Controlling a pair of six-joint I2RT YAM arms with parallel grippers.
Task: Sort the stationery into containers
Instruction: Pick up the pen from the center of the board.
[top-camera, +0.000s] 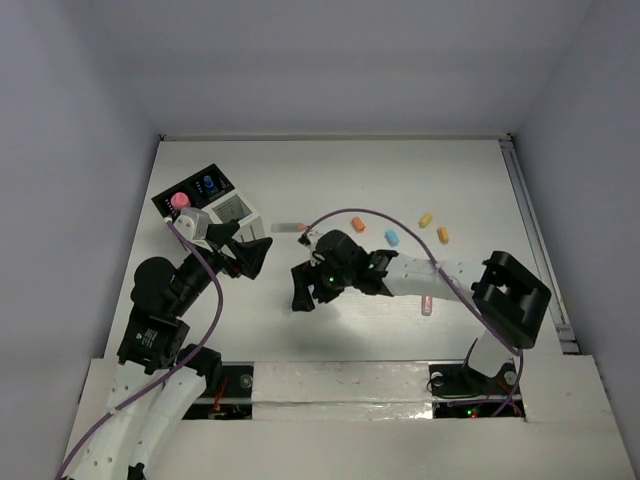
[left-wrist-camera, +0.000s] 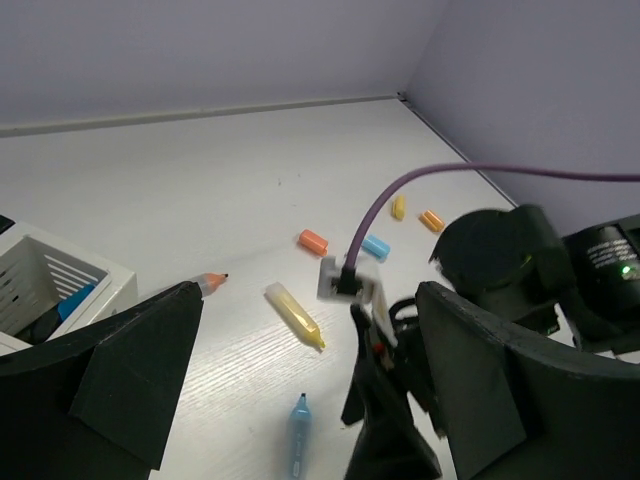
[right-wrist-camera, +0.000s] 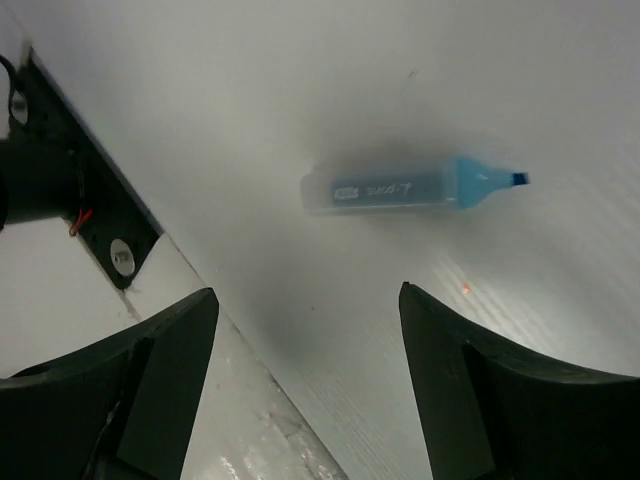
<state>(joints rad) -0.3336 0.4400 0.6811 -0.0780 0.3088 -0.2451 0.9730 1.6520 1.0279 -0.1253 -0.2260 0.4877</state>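
The highlighter lies crosswise beyond the open fingers, so the robot's right gripper should turn next and then come down to the body of the light blue highlighter (right-wrist-camera: 400, 188).
The organizer (top-camera: 205, 203) stands at the far left; a pink item (top-camera: 180, 200) and a blue one (top-camera: 208, 184) are in its black compartments. One white slotted compartment (left-wrist-camera: 62, 280) shows in the left wrist view. My left gripper (top-camera: 258, 252) is open and empty beside the organizer. My right gripper (top-camera: 303, 290) is open and empty above a light blue highlighter (right-wrist-camera: 400, 188), which lies flat beyond its fingertips (right-wrist-camera: 205, 300). The left wrist view shows this highlighter (left-wrist-camera: 298, 440), a yellow highlighter (left-wrist-camera: 293, 315) and an orange-tipped marker (left-wrist-camera: 212, 283) on the table.
Small pieces lie at mid-table: an orange one (top-camera: 358, 224), a light blue one (top-camera: 392, 237), a yellow one (top-camera: 425, 219) and another orange one (top-camera: 443, 235). A pink stick (top-camera: 426, 306) lies near the right arm. A purple cable (top-camera: 380, 215) arcs over the right arm.
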